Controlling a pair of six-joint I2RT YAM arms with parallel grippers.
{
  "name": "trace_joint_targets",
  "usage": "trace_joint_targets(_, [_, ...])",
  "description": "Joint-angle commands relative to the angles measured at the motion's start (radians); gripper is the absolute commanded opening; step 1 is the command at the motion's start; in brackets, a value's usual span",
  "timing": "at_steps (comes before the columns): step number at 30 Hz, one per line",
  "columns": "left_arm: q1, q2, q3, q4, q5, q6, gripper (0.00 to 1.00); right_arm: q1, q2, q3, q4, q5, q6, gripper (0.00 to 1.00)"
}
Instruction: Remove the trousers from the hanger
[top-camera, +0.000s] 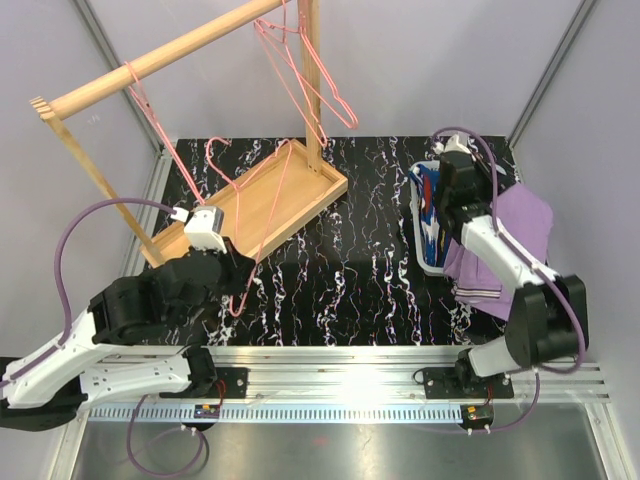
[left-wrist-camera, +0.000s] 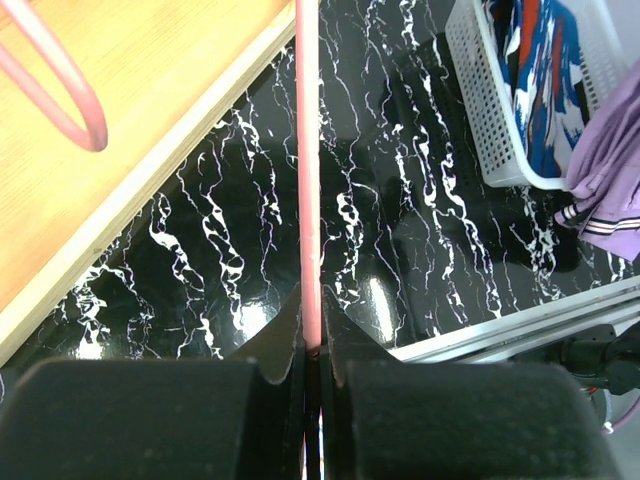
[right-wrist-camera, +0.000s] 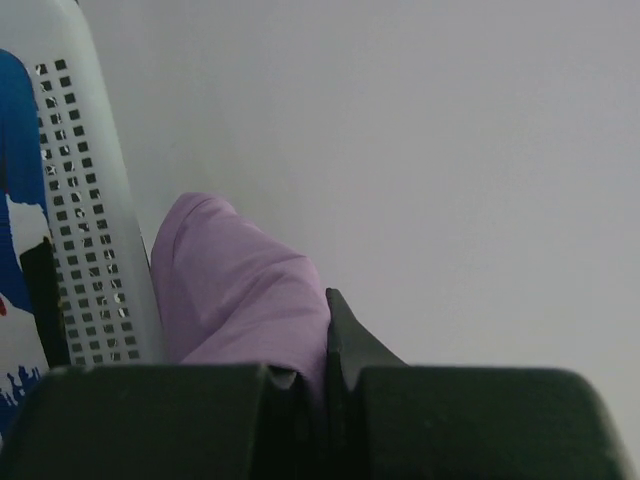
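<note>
My right gripper holds the lilac trousers (top-camera: 522, 232) and needs to swing them to the left in the top view next, then tilt down over the basket's far end.
The lilac trousers (top-camera: 522, 232) hang over the right rim of the white basket (top-camera: 432, 268), and my right gripper (right-wrist-camera: 325, 312) is shut on a fold of them (right-wrist-camera: 240, 290). In the top view the right gripper (top-camera: 465, 195) is above the basket. The blue trousers with white and red splashes (top-camera: 430, 205) lie inside the basket. My left gripper (left-wrist-camera: 312, 305) is shut on the wire of a bare pink hanger (left-wrist-camera: 308, 180). That hanger (top-camera: 258, 218) slants from over the wooden rack's (top-camera: 300, 205) base to the left gripper (top-camera: 238, 275).
The wooden rack with a slanted rail (top-camera: 160, 58) stands at the back left, with more pink hangers (top-camera: 305, 75) hooked on it. The grey side wall (right-wrist-camera: 450, 150) is close on the right of the basket. A metal rail (top-camera: 350, 365) runs along the near edge.
</note>
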Motion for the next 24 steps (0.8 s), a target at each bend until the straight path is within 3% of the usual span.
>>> trace_joint_targets(1, [0.004,-0.013,0.005,0.033,-0.018,0.012,0.00,0.009,0.094,0.114,0.151,-0.019,-0.064,0.00])
trace_joint_targets(6, [0.004,-0.013,-0.001,0.028,-0.027,0.008,0.00,0.043,0.245,0.211,0.248,-0.008,-0.174,0.00])
trace_joint_targets(13, [0.005,-0.015,-0.028,0.027,-0.033,-0.005,0.00,0.066,0.467,0.332,0.269,-0.007,-0.192,0.00])
trace_joint_targets(24, [0.004,0.010,-0.042,0.025,-0.045,-0.007,0.00,0.114,0.633,0.527,0.254,-0.010,-0.185,0.00])
